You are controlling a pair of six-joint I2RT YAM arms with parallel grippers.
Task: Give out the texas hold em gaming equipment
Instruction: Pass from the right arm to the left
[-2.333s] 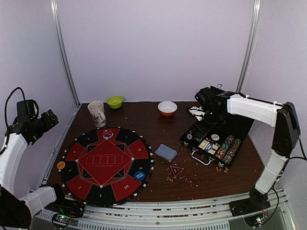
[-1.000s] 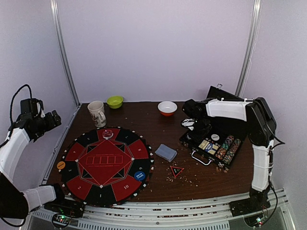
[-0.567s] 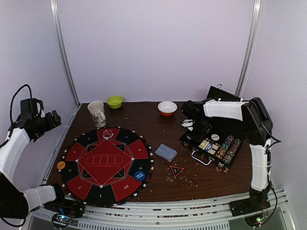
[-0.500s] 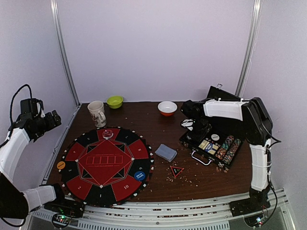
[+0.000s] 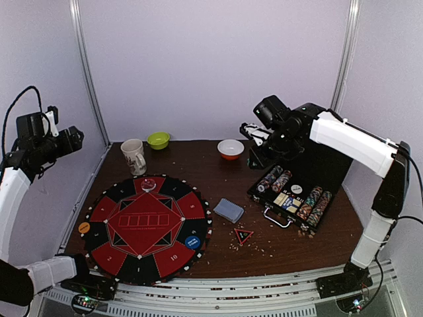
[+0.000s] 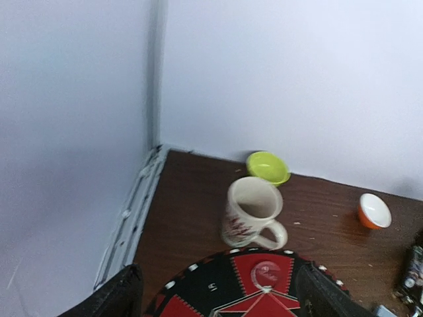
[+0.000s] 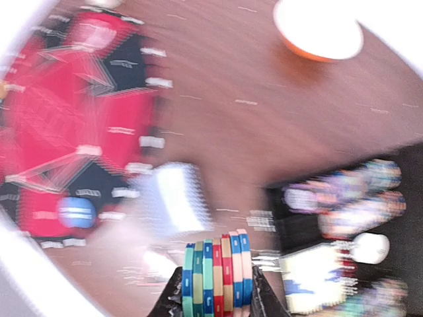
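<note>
My left gripper turns and swings across next onto the exposed end of the chip stack, held aloft to the gripper's right in the top view.
My right gripper [image 7: 217, 294] is shut on a short stack of striped poker chips [image 7: 217, 274] and hangs high over the table's back, left of the open black chip case [image 5: 330, 173]. More chip rows [image 5: 316, 203] lie in the case. The grey-blue card deck [image 5: 229, 210] and the red-black triangle marker [image 5: 244, 235] rest on the table between case and round mat [image 5: 125, 259]. A blue button [image 5: 192, 242] and an orange button [image 5: 84, 227] sit on the mat's rim. My left gripper [image 6: 218, 294] is open and empty, raised by the left wall.
A white mug [image 6: 254, 212], a green bowl [image 6: 268, 167] and an orange-and-white bowl [image 5: 230, 148] stand along the back of the table. A small clear disc [image 5: 149, 183] lies on the mat's far edge. Crumbs are scattered near the triangle marker.
My right gripper closed on chips in the case, then lifted up and back with the stack. The left arm rose a little by the wall.
</note>
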